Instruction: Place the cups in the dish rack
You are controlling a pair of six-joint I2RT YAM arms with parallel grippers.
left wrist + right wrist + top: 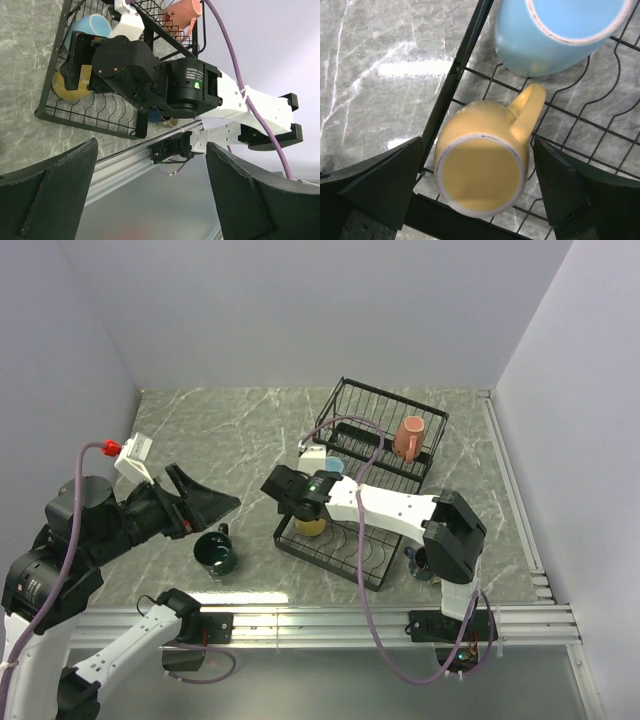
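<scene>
The teal-green cup (214, 552) stands opening up, so I will tilt my left gripper downward and lower it over the cup's rim on the side facing the rack.
The black wire dish rack (352, 558) stands mid-table. A salmon pink cup (410, 437) sits in its raised basket. A light blue cup (555, 30) and a yellow-cream cup (480, 170) rest base-up on the flat tray. My right gripper (480, 185) is open, its fingers on either side of the yellow-cream cup with gaps; it also shows in the top view (303, 512). A dark teal-green cup (214, 552) stands on the table. My left gripper (205, 502) is open and empty, raised high above and left of the teal-green cup.
A navy blue cup (421, 563) stands on the table beside the rack's right side, partly hidden by the right arm's base link. A metal rail (330, 620) runs along the near table edge. Walls close off the left, back and right.
</scene>
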